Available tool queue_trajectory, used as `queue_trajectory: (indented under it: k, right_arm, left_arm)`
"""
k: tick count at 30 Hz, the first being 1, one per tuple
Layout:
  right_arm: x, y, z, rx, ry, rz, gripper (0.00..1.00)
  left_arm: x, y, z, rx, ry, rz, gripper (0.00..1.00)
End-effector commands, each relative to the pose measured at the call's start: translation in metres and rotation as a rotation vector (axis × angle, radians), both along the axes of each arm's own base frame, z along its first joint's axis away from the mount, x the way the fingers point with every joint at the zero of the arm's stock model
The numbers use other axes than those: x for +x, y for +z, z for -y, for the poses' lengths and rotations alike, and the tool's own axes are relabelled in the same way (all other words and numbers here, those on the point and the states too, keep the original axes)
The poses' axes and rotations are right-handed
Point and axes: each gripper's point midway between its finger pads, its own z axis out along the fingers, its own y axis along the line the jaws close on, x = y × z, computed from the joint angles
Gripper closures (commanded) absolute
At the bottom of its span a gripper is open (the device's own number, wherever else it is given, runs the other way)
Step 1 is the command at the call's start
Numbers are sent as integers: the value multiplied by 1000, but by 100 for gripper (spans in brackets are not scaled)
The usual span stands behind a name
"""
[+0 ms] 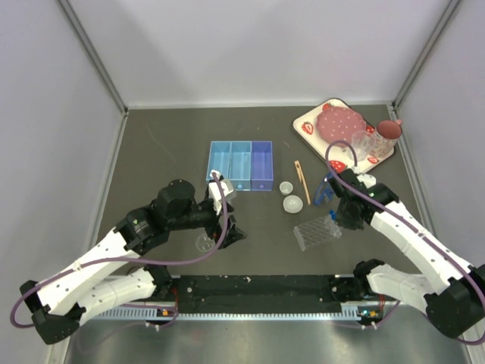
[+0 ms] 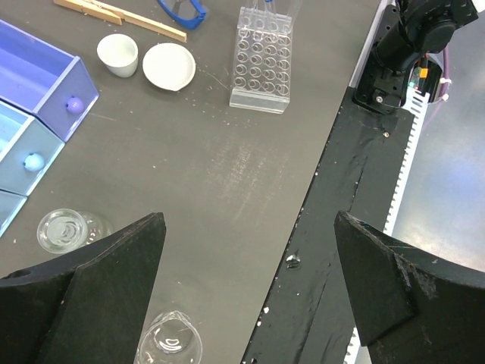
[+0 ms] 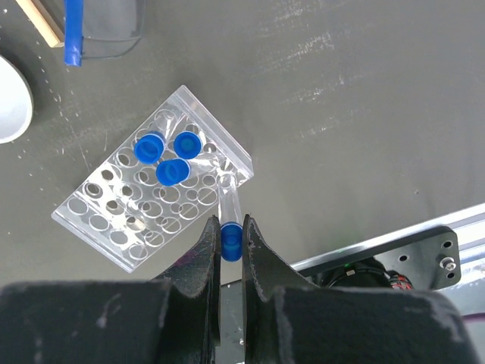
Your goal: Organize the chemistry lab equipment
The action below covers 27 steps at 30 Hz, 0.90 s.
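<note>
The tube's lower end is at the rack's corner, so my right gripper needs to lower slightly toward the clear well rack (image 1: pixel 317 231) and release the blue cap.
My right gripper (image 3: pixel 231 224) is shut on the blue cap of a clear tube (image 3: pixel 227 199). The tube's lower end is at the corner of the clear well rack (image 3: pixel 114 220) (image 1: pixel 317 231). Three blue-capped tubes (image 3: pixel 173 172) stand in the rack's holes. My left gripper (image 2: pixel 250 227) (image 1: pixel 221 235) hangs open over the table's near edge with nothing held between its fingers. A small clear glass beaker (image 2: pixel 173 343) stands just inside its left finger, and another clear glass cup stands further left. The wooden tongs (image 2: pixel 121 17) (image 1: pixel 301 180) lie beyond two white dishes (image 2: pixel 169 66).
A blue three-compartment bin (image 1: pixel 239 167) (image 2: pixel 45 83) stands at mid-table. Blue-framed safety glasses (image 2: pixel 182 9) lie by the tongs. The strawberry-print tray (image 1: pixel 307 125) with its pink plate sits at the back right. A black rail (image 2: pixel 356 174) runs along the near edge.
</note>
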Motion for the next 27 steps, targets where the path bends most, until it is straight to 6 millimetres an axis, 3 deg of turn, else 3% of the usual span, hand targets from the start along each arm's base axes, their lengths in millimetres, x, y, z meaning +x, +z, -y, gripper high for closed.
queue_trajectory:
  k: [1, 14, 27]
  right_arm:
    - [1, 0, 5, -14, -33, 8, 100]
    - [2, -17, -2, 3, -19, -19, 100]
    - [5, -22, -10, -5, 8, -18, 100]
  left_arm:
    - [2, 12, 2, -41, -3, 49, 1]
    - [1, 13, 1, -43, -4, 50, 1]
    - [1, 12, 1, -41, -2, 52, 1]
